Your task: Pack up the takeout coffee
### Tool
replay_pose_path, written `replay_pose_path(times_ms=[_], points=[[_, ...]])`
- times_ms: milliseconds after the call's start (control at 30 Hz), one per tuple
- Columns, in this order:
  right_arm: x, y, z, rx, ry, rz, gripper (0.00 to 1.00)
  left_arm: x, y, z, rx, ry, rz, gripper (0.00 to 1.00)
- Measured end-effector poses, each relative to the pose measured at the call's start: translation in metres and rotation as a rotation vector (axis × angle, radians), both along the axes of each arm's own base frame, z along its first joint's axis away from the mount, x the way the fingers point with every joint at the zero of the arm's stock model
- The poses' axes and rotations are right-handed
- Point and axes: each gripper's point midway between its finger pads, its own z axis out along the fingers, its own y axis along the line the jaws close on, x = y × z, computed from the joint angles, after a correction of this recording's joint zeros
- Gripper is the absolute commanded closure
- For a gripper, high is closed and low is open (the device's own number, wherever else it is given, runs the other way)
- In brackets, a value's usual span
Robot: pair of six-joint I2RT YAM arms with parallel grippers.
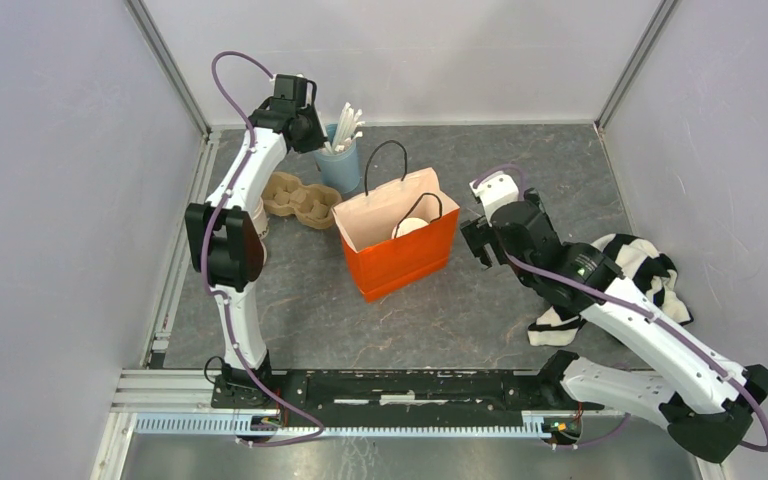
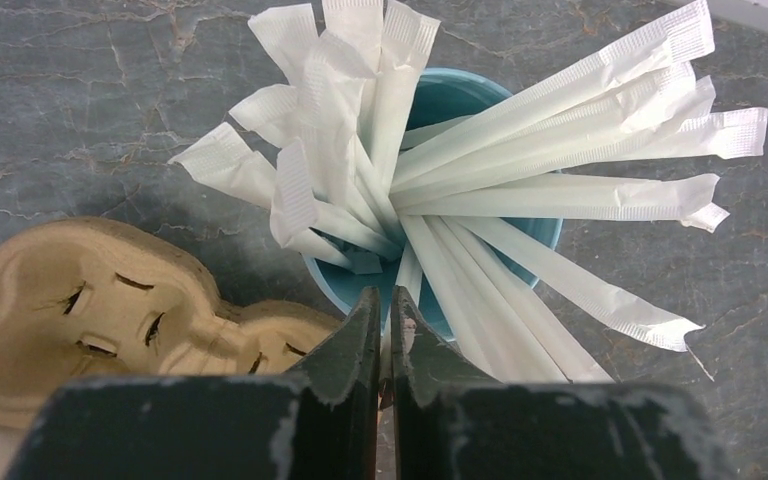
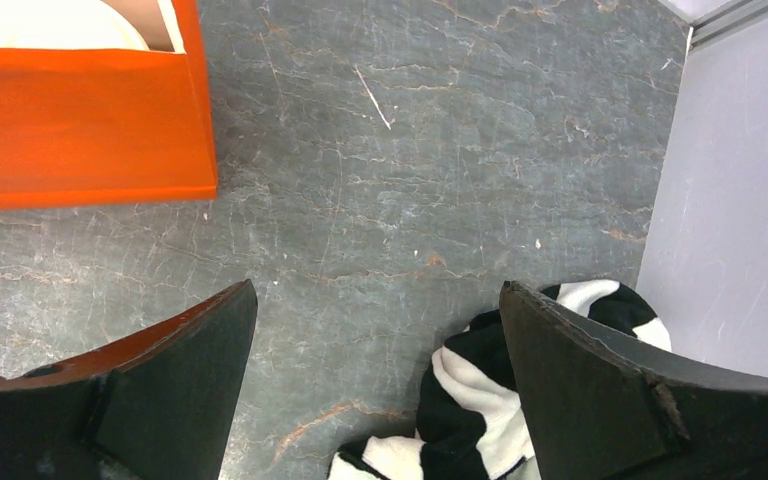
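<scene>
The left gripper lifts the straw from the blue cup next, back over the orange bag's opening, then releases it, as the coffee already stands inside.
The takeout coffee stands inside the orange paper bag; only its round white lid shows, also at the top left of the right wrist view. My left gripper hangs over a blue cup full of paper-wrapped straws. Its jaws are closed on one wrapped straw at the cup's near rim. My right gripper is open and empty, just right of the bag, with table and part of the striped cloth showing between its fingers.
A brown cardboard cup carrier lies left of the bag, next to the blue cup, and also shows in the left wrist view. A black-and-white striped cloth lies at the right, under the right arm. Grey walls enclose the table.
</scene>
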Motion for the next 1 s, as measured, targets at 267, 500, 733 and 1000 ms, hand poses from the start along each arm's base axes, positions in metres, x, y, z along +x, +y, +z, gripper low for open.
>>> replay_pose_path(times_ms=[267,500,733,1000], points=[[-0.002,-0.003,0.007,0.023,-0.023,0.000,0.02,-0.006,0.001,0.017,0.000,0.001,0.000,0.91],[-0.008,-0.008,0.023,0.068,-0.073,0.007,0.02,-0.029,0.010,0.090,-0.002,-0.098,0.018,0.91],[-0.020,-0.018,0.048,0.153,-0.153,0.019,0.02,-0.098,0.026,0.211,-0.041,-0.323,0.031,0.91],[-0.030,-0.021,0.061,0.218,-0.190,0.044,0.02,-0.244,0.027,0.324,-0.147,-0.633,-0.131,0.91]])
